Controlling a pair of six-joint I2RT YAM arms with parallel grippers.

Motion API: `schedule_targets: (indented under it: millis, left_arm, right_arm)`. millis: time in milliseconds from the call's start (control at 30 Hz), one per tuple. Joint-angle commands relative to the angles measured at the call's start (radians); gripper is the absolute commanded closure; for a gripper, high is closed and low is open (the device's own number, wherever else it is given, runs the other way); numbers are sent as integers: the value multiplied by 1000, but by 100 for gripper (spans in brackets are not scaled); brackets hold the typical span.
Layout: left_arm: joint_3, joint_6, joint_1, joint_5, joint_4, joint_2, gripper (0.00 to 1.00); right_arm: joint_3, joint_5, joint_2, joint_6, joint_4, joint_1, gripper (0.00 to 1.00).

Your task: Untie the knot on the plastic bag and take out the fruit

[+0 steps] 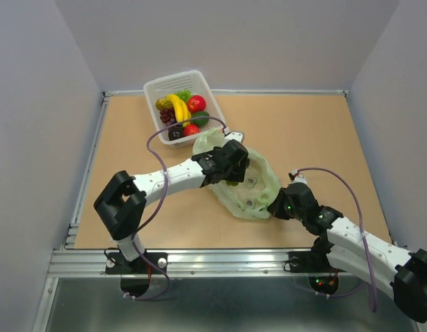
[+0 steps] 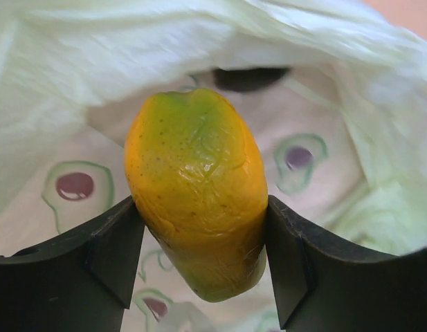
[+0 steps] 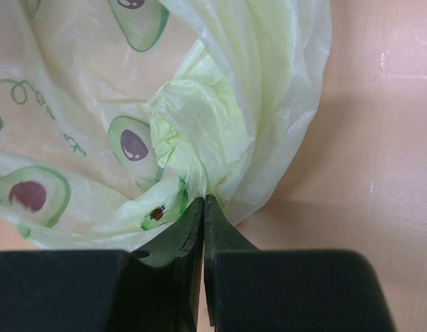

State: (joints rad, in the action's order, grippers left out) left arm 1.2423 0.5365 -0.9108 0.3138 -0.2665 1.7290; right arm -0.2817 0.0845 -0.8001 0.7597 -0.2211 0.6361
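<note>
My left gripper moves up out of the bag's opening next, outward over the white basket [image 1: 155, 88] and down beside the banana [image 1: 186, 115], releasing the yellow-orange fruit where others sit.
The pale green plastic bag [image 1: 257, 190] lies open on the table, printed with avocado halves. My left gripper [image 1: 232, 181] is inside its mouth, shut on a yellow-orange fruit with a green top [image 2: 197, 187], held between both fingers [image 2: 95, 256]. My right gripper [image 1: 277, 206] is at the bag's near right edge, shut on a bunched fold of the bag [image 3: 199, 149]. No tied knot shows. Other fruit sits in the white basket [image 1: 155, 88]: a red one [image 1: 196, 104], a green one [image 1: 200, 118], a dark one [image 1: 176, 133].
The basket at the back also holds a long banana [image 1: 178, 106] and a purple grape bunch [image 1: 167, 115]. White walls enclose the table. The left arm's cable [image 1: 158, 135] loops over the table near the basket. Bare wood [image 3: 379, 138] lies right of the bag.
</note>
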Motion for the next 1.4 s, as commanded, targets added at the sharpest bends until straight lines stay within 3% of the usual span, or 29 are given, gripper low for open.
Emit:
schedule_targets:
  millis: [0, 167, 300, 433, 667, 800, 933, 1133, 1233, 1267, 1367]
  left_arm:
    - [-21, -183, -28, -169, 4, -149, 73]
    - [49, -306, -26, -346, -7, -242, 71]
    - [160, -314, 10, -361, -4, -304, 71]
    - [304, -273, 143, -340, -19, -313, 71]
    - [420, -221, 466, -257, -20, -247, 70]
    - [486, -211, 634, -278, -25, -111, 70]
    - [554, -228, 694, -253, -31, 21, 64]
    - [660, -239, 751, -200, -59, 214, 44]
    - [690, -254, 757, -209, -62, 262, 27]
    - [692, -256, 757, -223, -62, 270, 17]
    - [671, -257, 757, -248, -43, 264, 3]
  right_arm:
    - [-59, 54, -16, 1, 3, 2, 93]
    - [-62, 58, -27, 4, 3, 2, 93]
    - [-60, 61, -25, 12, 2, 4, 93]
    - [-62, 60, -27, 21, 0, 2, 93]
    - [-68, 60, -34, 26, -1, 2, 93]
    - [-74, 63, -42, 26, -1, 4, 93]
    - [-80, 61, -53, 26, -1, 4, 93]
    - [-90, 61, -57, 33, -3, 2, 93]
    - [-90, 61, -54, 35, -4, 2, 92]
    - [-93, 58, -54, 35, -6, 2, 92]
    - [-99, 54, -54, 21, -7, 2, 89]
